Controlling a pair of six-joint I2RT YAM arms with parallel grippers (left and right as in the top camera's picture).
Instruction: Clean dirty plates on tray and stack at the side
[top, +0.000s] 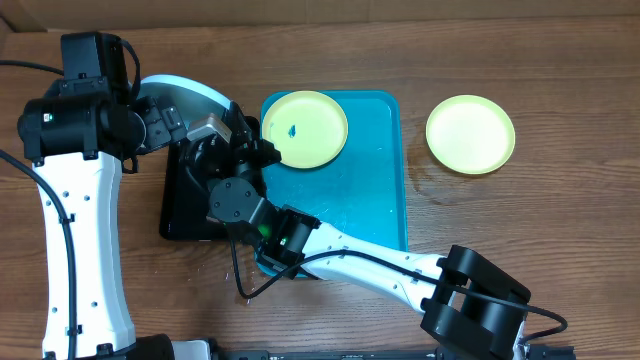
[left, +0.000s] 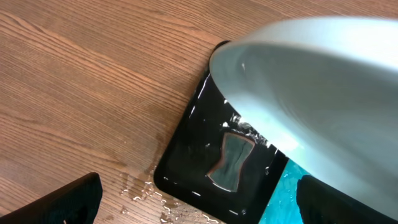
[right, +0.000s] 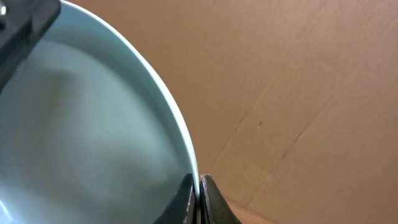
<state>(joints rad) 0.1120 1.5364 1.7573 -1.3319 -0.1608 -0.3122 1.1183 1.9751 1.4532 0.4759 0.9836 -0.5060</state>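
I will next swing my right gripper to its right in the overhead view, lower the blue plate (top: 188, 96) and let it go on top of the unmarked yellow-green plate, which is on the table to the right of the blue tray.
A light blue plate (top: 188, 96) is held up, tilted, over the black tray (top: 183, 218). My right gripper (right: 199, 184) is shut on its rim, which fills the right wrist view (right: 93, 118). Beside the plate (left: 311, 93), my left gripper (left: 199, 184) stands open above the black tray (left: 186, 163), with nothing between its fingers. A pale yellow-green plate (top: 303, 128) with a small blue smudge lies at the far end of the turquoise tray (top: 370, 205). Another yellow-green plate (top: 470, 134), with no marks, sits on the table to the right of the tray.
A dark, waisted sponge (left: 231, 160) lies in the wet black tray. Water drops (left: 144, 190) are spilled on the wooden table beside that tray's corner. The turquoise tray's wet corner (left: 280, 200) shows next to it. My two arms meet over the black tray.
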